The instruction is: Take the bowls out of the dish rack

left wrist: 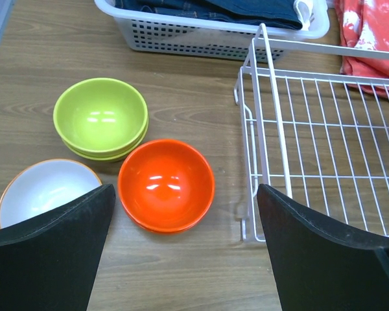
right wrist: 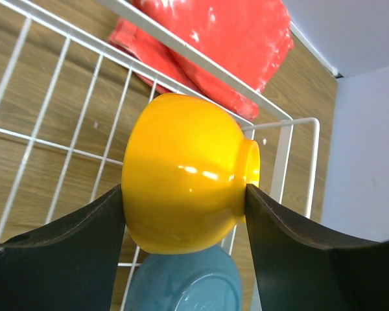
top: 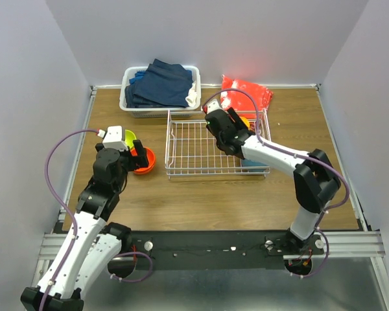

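Note:
The yellow-orange bowl's rim [top: 245,122] is to the right of my left gripper in the top view, so my left gripper needs to move toward the dish rack [top: 194,146] to meet it.
My right gripper [right wrist: 185,201] is shut on a yellow-orange bowl [right wrist: 181,172], which lies on its side in the far right corner of the white wire dish rack [right wrist: 301,121]. One finger presses its rim side and the other its foot. Just below it sits a teal blue bowl [right wrist: 185,285]. From above, that gripper [top: 236,126] reaches into the dish rack [top: 194,146]. My left gripper [left wrist: 185,259] hangs open over the bowls left of the rack [left wrist: 311,116]. Before it sit stacked lime green bowls [left wrist: 100,116], stacked red-orange bowls [left wrist: 166,184] and a white-inside bowl [left wrist: 42,189].
A white plastic tub of dark blue clothes [top: 161,91] stands behind the rack's left end. A red-orange cloth [top: 246,94] lies behind its right end. Grey walls close in the table on three sides.

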